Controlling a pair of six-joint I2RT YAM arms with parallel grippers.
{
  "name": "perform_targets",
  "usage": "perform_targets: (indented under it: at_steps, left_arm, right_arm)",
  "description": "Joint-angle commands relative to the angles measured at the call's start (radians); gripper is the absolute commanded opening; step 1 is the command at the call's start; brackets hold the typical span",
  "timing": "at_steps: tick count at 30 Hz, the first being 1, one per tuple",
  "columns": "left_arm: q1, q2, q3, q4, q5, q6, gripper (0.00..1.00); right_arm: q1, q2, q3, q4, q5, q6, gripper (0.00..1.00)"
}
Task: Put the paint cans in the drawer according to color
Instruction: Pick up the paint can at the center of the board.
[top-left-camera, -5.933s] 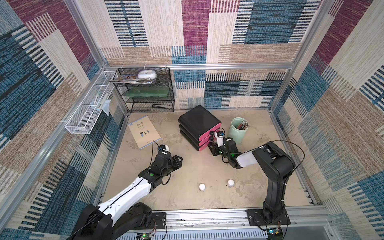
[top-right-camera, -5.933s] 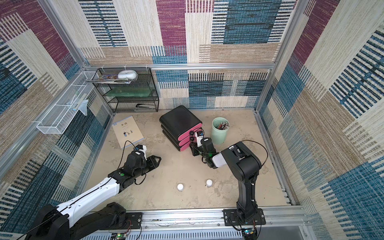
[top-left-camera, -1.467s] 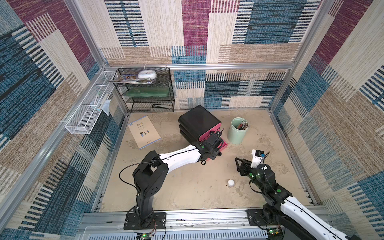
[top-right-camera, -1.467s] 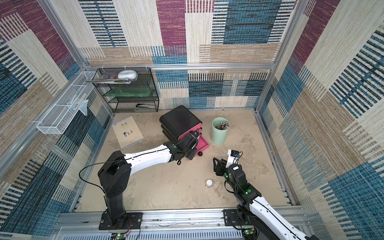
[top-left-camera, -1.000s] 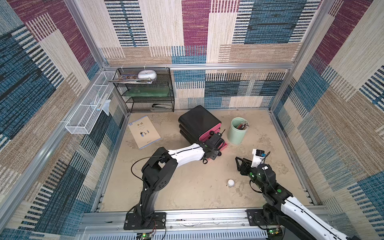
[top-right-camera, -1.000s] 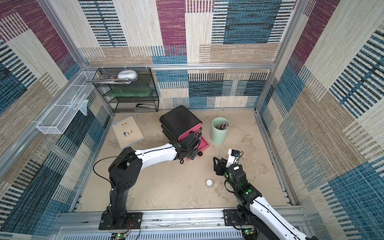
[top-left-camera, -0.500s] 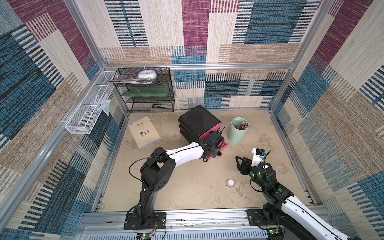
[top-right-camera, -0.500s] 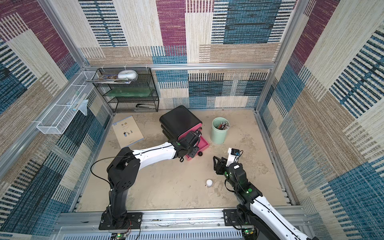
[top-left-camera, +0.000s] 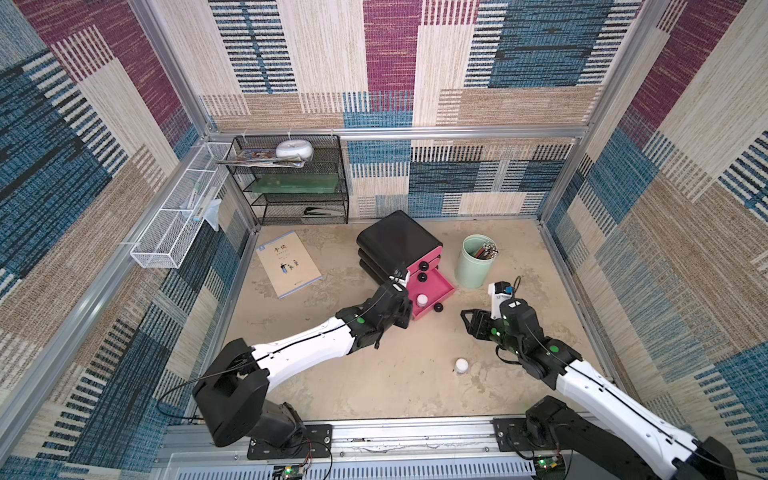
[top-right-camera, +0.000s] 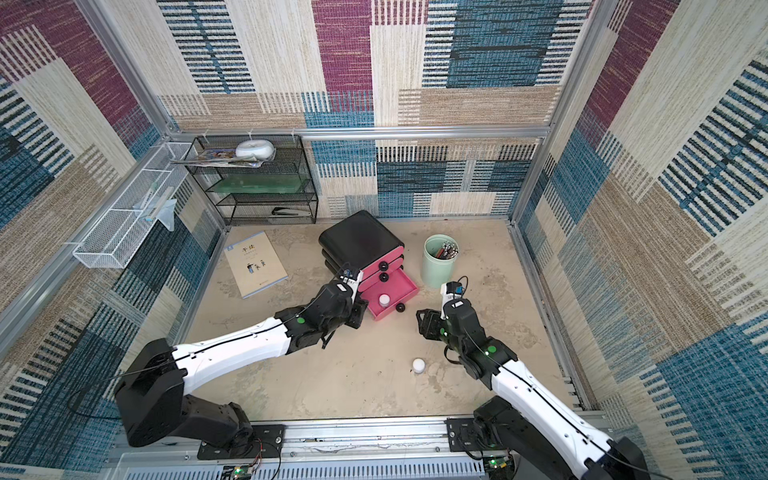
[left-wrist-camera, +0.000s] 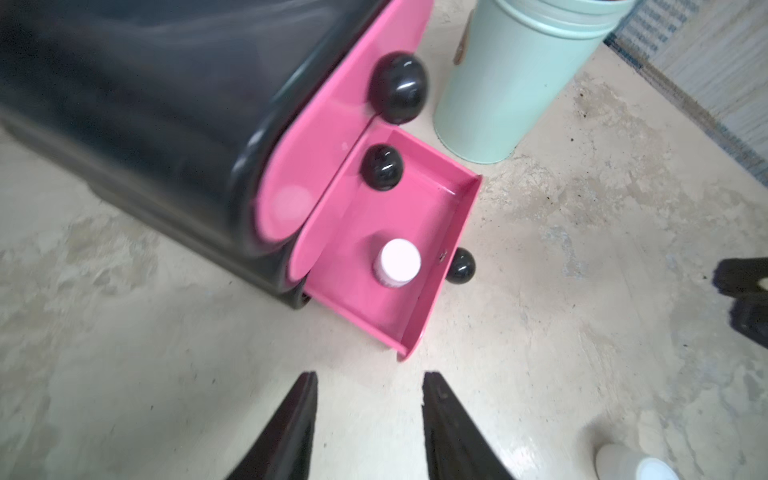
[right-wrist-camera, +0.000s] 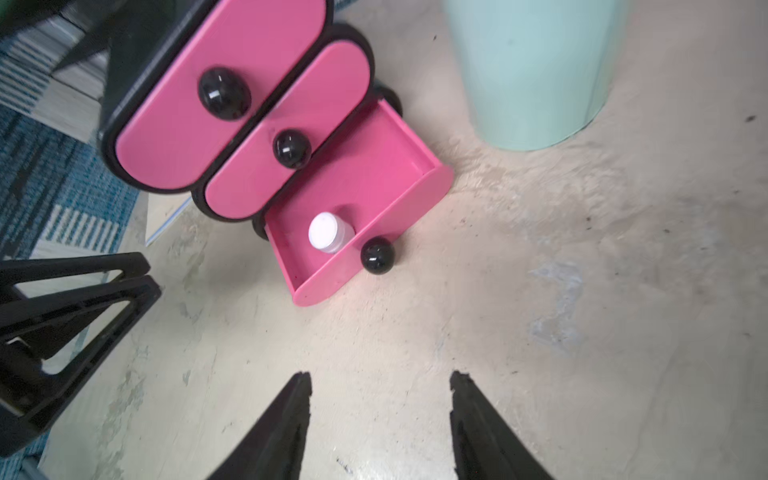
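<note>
The robot's right gripper will move back and down over the second white paint can (top-left-camera: 461, 365) and close on it, since the can is still outside the drawer's open level (top-left-camera: 436, 286).
The drawer (top-left-camera: 395, 237) (top-right-camera: 357, 237) is a black unit with pink fronts, and its bottom tier (top-left-camera: 436, 286) is pulled out. One white-lidded paint can (top-left-camera: 422, 299) (top-right-camera: 384, 299) (left-wrist-camera: 397, 262) (right-wrist-camera: 324, 230) stands inside that tier. A second white paint can (top-left-camera: 461, 365) (top-right-camera: 418, 365) (left-wrist-camera: 636, 463) sits on the floor near the front. My left gripper (top-left-camera: 405, 313) (left-wrist-camera: 370, 376) hangs open and empty just short of the open tier's near corner. My right gripper (top-left-camera: 469, 320) (right-wrist-camera: 380, 376) is open, empty and faces the drawer from the right.
A mint pencil cup (top-left-camera: 473, 266) stands right of the drawer. A booklet (top-left-camera: 289, 264) lies on the floor to the left. A black wire rack (top-left-camera: 291, 183) stands in the back left corner, and a white wire basket (top-left-camera: 174, 232) hangs on the left wall.
My left gripper has drawn back from over the open bottom tier towards the front, and a white-lidded can now stands there. The right arm has moved slightly towards the drawer.
</note>
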Motion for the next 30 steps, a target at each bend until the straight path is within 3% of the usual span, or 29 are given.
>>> perform_targets:
  at_steps: [1, 6, 10, 24, 30]
  left_arm:
    - [0.079, -0.092, -0.131, 0.090, 0.060, -0.197, 0.46]
    - [0.235, -0.196, -0.317, 0.109, 0.145, -0.359, 0.45]
    - [0.288, -0.225, -0.391, 0.130, 0.184, -0.430, 0.45]
    - [0.303, -0.182, -0.403, 0.175, 0.227, -0.463, 0.45]
    - [0.304, -0.159, -0.394, 0.185, 0.243, -0.474, 0.44]
  right_arm:
    - [0.040, 0.123, 0.097, -0.217, -0.074, -0.009, 0.57]
    - [0.160, 0.272, 0.211, -0.370, 0.010, 0.004, 0.58]
    - [0.224, 0.330, 0.256, -0.485, 0.059, 0.036, 0.59]
    - [0.254, 0.289, 0.092, -0.405, -0.024, 0.157, 0.59]
    - [0.255, 0.344, 0.095, -0.393, -0.025, 0.141, 0.52]
